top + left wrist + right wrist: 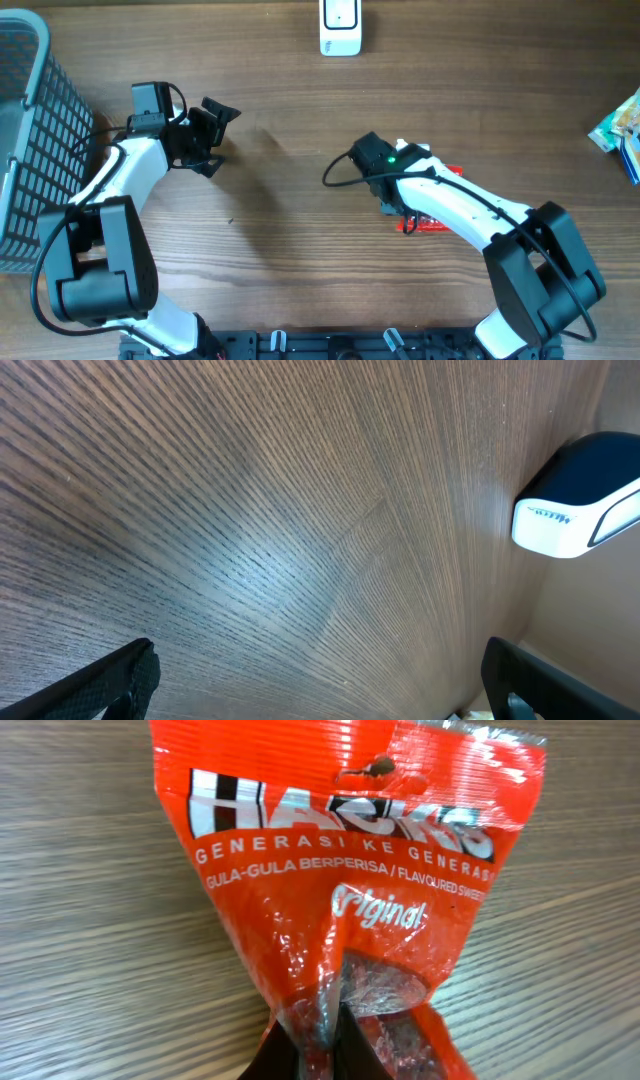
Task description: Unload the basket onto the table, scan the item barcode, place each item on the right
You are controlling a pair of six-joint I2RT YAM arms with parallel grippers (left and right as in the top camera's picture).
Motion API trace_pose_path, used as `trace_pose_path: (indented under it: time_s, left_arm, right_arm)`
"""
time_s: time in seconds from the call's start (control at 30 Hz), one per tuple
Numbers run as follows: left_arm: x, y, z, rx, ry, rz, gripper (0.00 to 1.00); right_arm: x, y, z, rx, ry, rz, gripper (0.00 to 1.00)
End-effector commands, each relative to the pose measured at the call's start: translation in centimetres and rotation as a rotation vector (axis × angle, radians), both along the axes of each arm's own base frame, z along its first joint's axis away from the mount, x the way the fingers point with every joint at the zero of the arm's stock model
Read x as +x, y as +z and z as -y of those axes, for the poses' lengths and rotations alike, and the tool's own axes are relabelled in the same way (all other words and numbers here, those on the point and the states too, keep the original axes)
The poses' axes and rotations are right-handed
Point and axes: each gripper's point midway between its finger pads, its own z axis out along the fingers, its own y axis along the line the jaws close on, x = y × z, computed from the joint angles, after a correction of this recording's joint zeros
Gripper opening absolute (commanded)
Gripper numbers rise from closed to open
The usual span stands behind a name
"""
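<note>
The right gripper lifts and rolls the bag (436,222) over toward the bare wood between the grippers next, then lowers it to open, since the bag's printed front faces up.
A red Hacks candy bag (350,870) is held up just above the wooden table, its printed front facing up; its barcode is out of view. My right gripper (335,1045) is shut on a pinched fold at the bag's lower edge. From overhead the bag (436,222) peeks out from under the right arm, whose gripper (393,206) sits at the bag's left end. A white barcode scanner (340,27) stands at the table's far edge, also visible as the scanner (575,495) in the left wrist view. My left gripper (211,136) hangs open over bare wood, its fingers (112,682) wide apart.
A grey wire basket (30,150) stands along the left edge, close to the left arm. Colourful packets (622,130) lie at the right edge. Bare wood stretches between the two grippers and up to the scanner.
</note>
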Motion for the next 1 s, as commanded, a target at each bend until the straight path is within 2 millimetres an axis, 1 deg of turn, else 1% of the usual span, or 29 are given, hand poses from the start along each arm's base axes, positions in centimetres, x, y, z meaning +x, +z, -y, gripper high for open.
trace_pose_path:
  time_s: [0.0,0.13,0.17,0.23,0.3,0.33,0.4,0.43,0.47,0.53,0.6,0.67,0.7,0.77,0.8,0.83,0.9,0.93,0.97]
  left_arm:
    - [0.1,0.6,-0.2,0.015,-0.008,0.025,1.00]
    - [0.1,0.6,-0.2,0.015,-0.008,0.024,1.00]
    - [0.1,0.6,-0.2,0.015,-0.008,0.024,1.00]
    - [0.1,0.6,-0.2,0.015,-0.008,0.025,1.00]
    - [0.1,0.6,-0.2,0.015,-0.008,0.025,1.00]
    - [0.1,0.6,-0.2,0.015,-0.008,0.025,1.00]
    - [0.1,0.6,-0.2,0.015,-0.008,0.025,1.00]
    - [0.1,0.6,-0.2,0.015,-0.008,0.025,1.00]
    - [0.1,0.6,-0.2,0.015,-0.008,0.025,1.00]
    - [0.1,0.6,-0.2,0.015,-0.008,0.025,1.00]
    - [0.1,0.6,-0.2,0.015,-0.008,0.025,1.00]
    - [0.1,0.6,-0.2,0.015,-0.008,0.025,1.00]
    - [0.1,0.6,-0.2,0.015,-0.008,0.024,1.00]
    - [0.1,0.6,-0.2,0.015,-0.008,0.025,1.00]
    - [0.1,0.6,-0.2,0.015,-0.008,0.025,1.00]
    - [0.1,0.6,-0.2,0.015,-0.008,0.025,1.00]
    - [0.1,0.6,-0.2,0.015,-0.008,0.025,1.00]
    - [0.1,0.6,-0.2,0.015,-0.008,0.025,1.00]
    - [0.1,0.6,-0.2,0.015,-0.008,0.025,1.00]
  right_arm:
    - [1.6,1.9,-4.5,0.186,0.067,-0.043,0.04]
    - [2.3,4.5,-12.3,0.560,0.277,-0.107,0.04]
    - [2.2,4.8,-13.6,0.637,0.308,-0.116,0.04]
    - [2.1,5.3,-15.2,0.752,0.343,-0.140,0.04]
    - [1.4,5.9,-17.2,0.935,0.380,-0.179,0.04]
    - [0.7,6.1,-18.1,1.029,0.396,-0.209,0.04]
    - [-1.3,6.6,-20.1,1.244,0.438,-0.278,0.04]
    - [-2.1,6.9,-20.7,1.327,0.446,-0.302,0.04]
    - [-3.2,7.3,-21.5,1.445,0.435,-0.343,0.04]
    - [-4.1,7.2,-21.8,1.544,0.379,-0.386,0.04]
    - [-4.9,5.8,-21.4,1.575,0.284,-0.413,0.04]
    - [-5.2,4.6,-20.8,1.575,0.213,-0.416,0.04]
    - [-5.2,3.7,-20.1,1.565,0.158,-0.407,0.04]
    - [-4.3,1.9,-18.6,1.510,0.071,-0.361,0.04]
    - [-3.6,1.0,-17.6,1.473,0.041,-0.317,0.04]
    - [-3.0,0.5,-16.9,1.455,0.026,-0.289,0.04]
    - [-1.5,-0.3,-14.8,1.416,-0.016,-0.231,0.04]
    - [-0.8,-0.4,-13.9,1.412,-0.007,-0.197,0.07]
    - [-0.3,-0.8,-13.0,1.393,-0.023,-0.174,0.11]
